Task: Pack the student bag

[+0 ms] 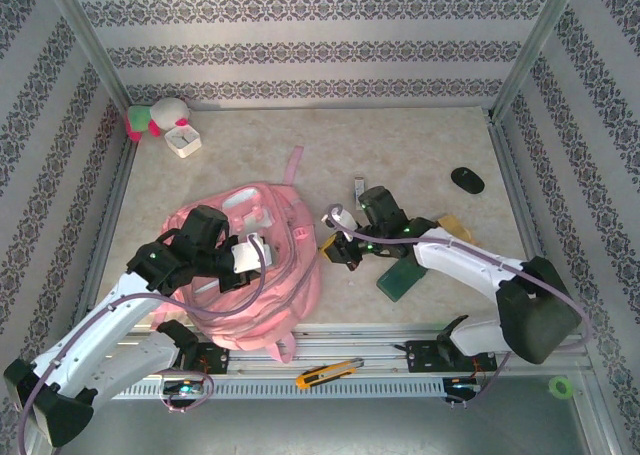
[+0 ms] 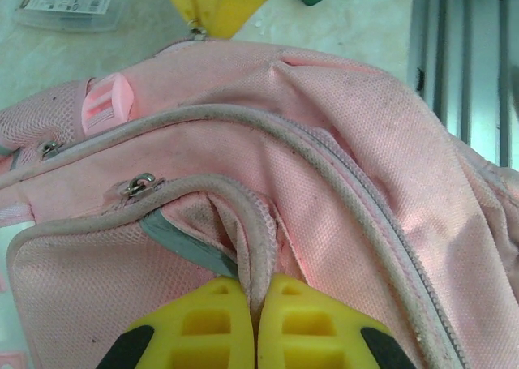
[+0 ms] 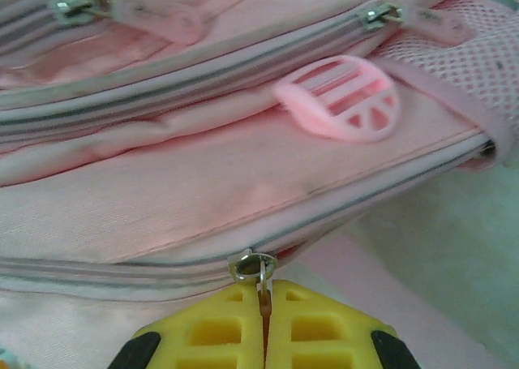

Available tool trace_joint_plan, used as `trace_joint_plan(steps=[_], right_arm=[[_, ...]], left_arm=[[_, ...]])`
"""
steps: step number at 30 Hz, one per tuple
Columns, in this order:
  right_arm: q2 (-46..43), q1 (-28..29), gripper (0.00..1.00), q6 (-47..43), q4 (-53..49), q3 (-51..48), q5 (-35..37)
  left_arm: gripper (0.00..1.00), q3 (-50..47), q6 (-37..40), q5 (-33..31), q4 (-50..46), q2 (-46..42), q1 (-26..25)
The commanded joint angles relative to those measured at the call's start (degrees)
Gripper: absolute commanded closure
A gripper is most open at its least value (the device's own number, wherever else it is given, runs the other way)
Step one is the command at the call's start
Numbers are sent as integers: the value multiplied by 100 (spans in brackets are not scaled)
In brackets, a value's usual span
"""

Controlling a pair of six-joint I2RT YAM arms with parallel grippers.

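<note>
My right gripper is beside the lowest zip (image 3: 122, 265), which runs on past the buckle (image 3: 340, 98) toward the mesh pocket. It needs to slide along the zip and then let go of the metal pull, because the slider is partway.
The student bag (image 1: 275, 275), a large soft pink backpack, lies flat on the table between the two arms. My left gripper (image 1: 252, 259) rests on top of it. In the left wrist view its yellow fingers (image 2: 212, 320) are shut on a raised fold of the bag's piped fabric (image 2: 253, 239) beside a zip seam. My right gripper (image 1: 331, 245) is at the bag's right edge. In the right wrist view it (image 3: 265, 294) is shut on the metal zipper pull (image 3: 258, 267) of the bag's lowest zip (image 3: 122, 265). A pink buckle (image 3: 340, 98) lies just beyond.
A plush toy (image 1: 160, 117) and a white box (image 1: 184, 140) sit in the far left corner. A black oval object (image 1: 467, 180) lies far right, and a green item (image 1: 400, 277) under the right arm. A yellow utility knife (image 1: 328, 374) rests on the front rail.
</note>
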Motion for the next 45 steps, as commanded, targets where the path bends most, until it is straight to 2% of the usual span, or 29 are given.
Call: trace_joint_plan(steps=[1, 3, 6, 11, 14, 17, 18, 22, 26, 28, 32, 36, 40, 45], right_arm=[[239, -173, 100, -261, 205, 356, 155], [565, -276, 100, -181, 382, 519, 486], [1329, -508, 100, 653, 1170, 956, 1636], [1982, -610, 100, 1091, 1475, 1505, 2001], [2038, -608, 100, 1108, 1571, 1623, 1851], [1866, -630, 100, 1130, 1514, 1653, 1608], [1763, -642, 97, 1154, 1489, 1641, 1576], [1067, -644, 55, 1385, 1353, 1462, 1582], [268, -656, 40, 1809, 785, 1327, 1741], [-103, -652, 37, 2159, 461, 1235, 1756], [-607, -469, 33, 3071, 7, 918, 1776], [-772, 154, 32, 3641, -405, 722, 2092], [-768, 771, 31, 4584, -252, 482, 2223], [-574, 1418, 33, 5199, 131, 194, 2724]], left_arm=[[100, 337, 506, 844, -335, -165, 11], [100, 340, 500, 886, -327, -225, 11], [100, 381, 467, 951, -300, -327, 7], [100, 404, 363, 894, -152, -414, 6], [100, 281, 33, 165, 330, -392, 15], [100, 81, -362, -806, 1315, -288, 103], [100, 85, -487, -1000, 1627, -188, 162], [100, 525, -815, -1224, 2350, 381, 510], [100, 1093, -233, -1055, 2258, 948, 789], [100, 1205, 46, -935, 2266, 1058, 852], [100, 1169, 435, -40, 2406, 1101, 1009], [100, 1202, 422, 884, 2470, 1182, 1045], [100, 1184, 280, 1035, 2618, 1245, 1052], [100, 1150, -48, 821, 2967, 1280, 1052]])
